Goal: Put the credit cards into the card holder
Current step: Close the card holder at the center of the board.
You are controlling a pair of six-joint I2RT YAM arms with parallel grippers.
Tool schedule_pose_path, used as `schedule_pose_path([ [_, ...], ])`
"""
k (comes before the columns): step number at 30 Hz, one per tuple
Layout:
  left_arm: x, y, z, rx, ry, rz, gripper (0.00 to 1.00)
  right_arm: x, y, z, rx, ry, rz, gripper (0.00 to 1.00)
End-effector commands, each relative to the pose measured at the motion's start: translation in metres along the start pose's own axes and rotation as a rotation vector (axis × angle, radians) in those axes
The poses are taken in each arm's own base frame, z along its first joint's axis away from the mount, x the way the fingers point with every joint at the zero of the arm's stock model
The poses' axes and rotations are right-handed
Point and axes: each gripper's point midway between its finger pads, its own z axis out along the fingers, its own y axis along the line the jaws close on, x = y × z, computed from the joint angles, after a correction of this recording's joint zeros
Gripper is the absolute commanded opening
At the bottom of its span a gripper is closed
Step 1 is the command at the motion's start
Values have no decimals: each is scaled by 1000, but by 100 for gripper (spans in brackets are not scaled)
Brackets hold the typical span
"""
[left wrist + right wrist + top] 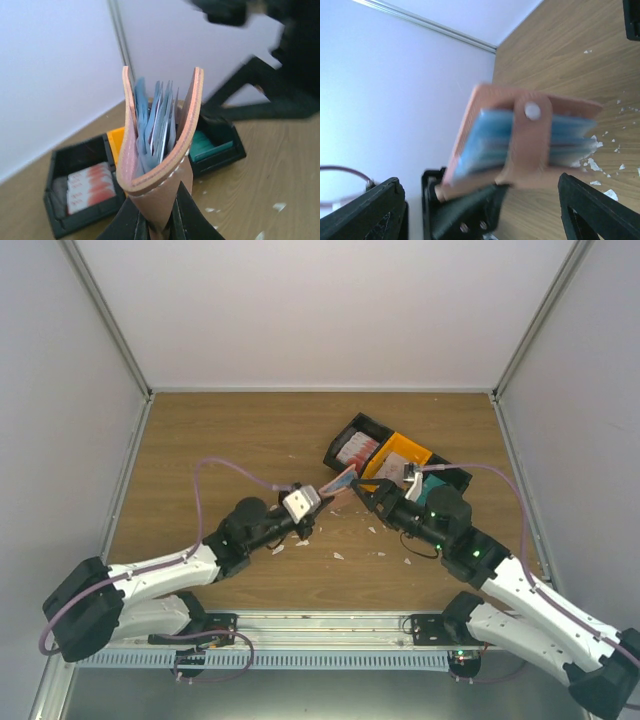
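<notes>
My left gripper needs to move down, turn and move back to release the card holder [340, 483] over the tabletop among white scraps, because these are below and back of it.
My left gripper [318, 495] is shut on the salmon-brown card holder [340, 483] and holds it above the table. In the left wrist view the card holder [160, 165] stands upright between my fingers [192, 217], gaping open, with pale blue pockets and several thin credit cards [162, 122] inside. My right gripper [372, 496] stands open just right of the holder. In the right wrist view the card holder [525, 135] lies between the wide-spread fingers [592, 207] without touching them. More red-and-white credit cards [87, 185] and teal credit cards [210, 142] lie in bins.
A row of small bins sits at the back right: a black bin [345, 430] with red-and-white cards, an orange bin [398, 454], and a black bin [458, 480] with teal cards. Tiny white scraps [338, 555] are scattered on the wooden table in front of the grippers.
</notes>
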Motion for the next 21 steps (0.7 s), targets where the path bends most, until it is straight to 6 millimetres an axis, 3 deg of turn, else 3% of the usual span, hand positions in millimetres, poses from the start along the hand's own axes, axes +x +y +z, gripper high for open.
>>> schedule_pose_path([
  [1,-26,-9,-17,-76,-197,440,2,-8,4,3,-14,-39,81,84],
  [6,6,-16,-19,-156,-166,621,0,-8,-41,-2,158,-84,94,83],
  [17,46,-35,-1,-295,-171,934,0,45,-138,-9,418,74,125,81],
  [21,62,-42,11,-322,-181,975,0,58,-153,-5,397,130,113,73],
])
